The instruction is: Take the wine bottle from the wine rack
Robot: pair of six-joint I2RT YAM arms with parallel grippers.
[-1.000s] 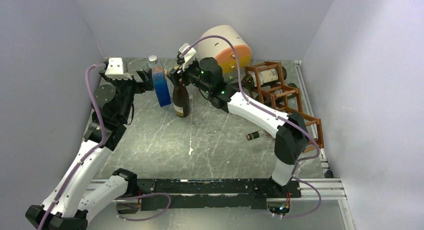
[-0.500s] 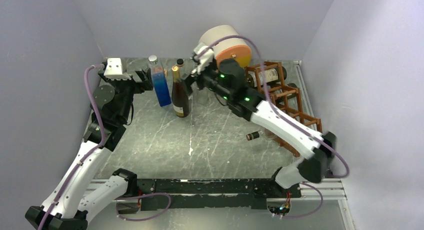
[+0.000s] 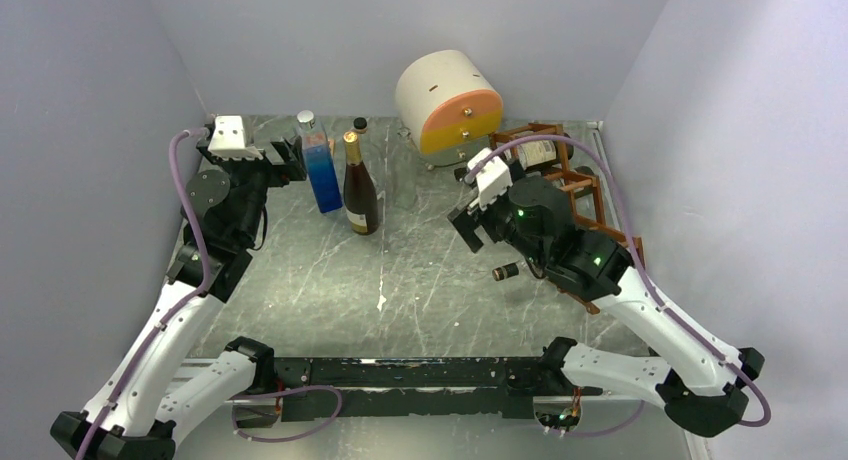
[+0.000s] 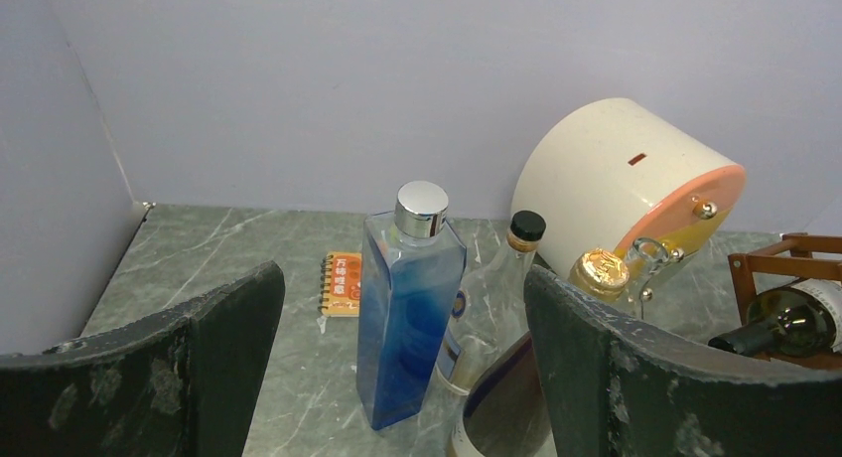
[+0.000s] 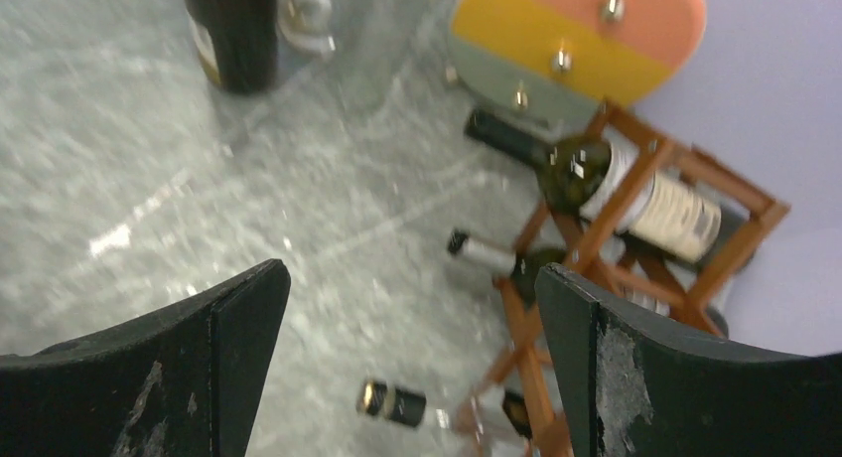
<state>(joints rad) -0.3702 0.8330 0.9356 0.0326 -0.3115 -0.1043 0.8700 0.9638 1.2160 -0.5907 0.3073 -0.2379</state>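
My right gripper should swing outward next and turn toward the rack (image 3: 583,192), onto the labelled bottle's neck (image 3: 461,173). That neck sticks out clear of the rack's top cell.
The reddish-brown wine rack (image 3: 583,192) stands at the right, partly behind my right arm. It also shows in the right wrist view (image 5: 596,228). A labelled wine bottle (image 5: 645,199) lies in its top cell (image 3: 535,152). A second bottle neck (image 5: 487,253) pokes out of a lower cell. A third neck with a dark cap (image 5: 392,402) sticks out lowest (image 3: 506,271). My right gripper (image 3: 470,223) is open and empty in front of the rack, above the table (image 5: 412,368). A dark wine bottle with a gold top (image 3: 361,192) stands upright left of centre. My left gripper (image 3: 296,160) is open beside a blue bottle (image 4: 409,308).
A cream cylinder with an orange and yellow face (image 3: 450,100) lies at the back. A clear bottle with a black cap (image 4: 501,288) stands behind the dark gold-topped one. A small orange notebook (image 4: 344,283) lies near the back wall. Walls close in on three sides.
My right gripper has left the neck of the standing dark bottle and swung right and nearer, to the front of the rack. The left arm has not moved.
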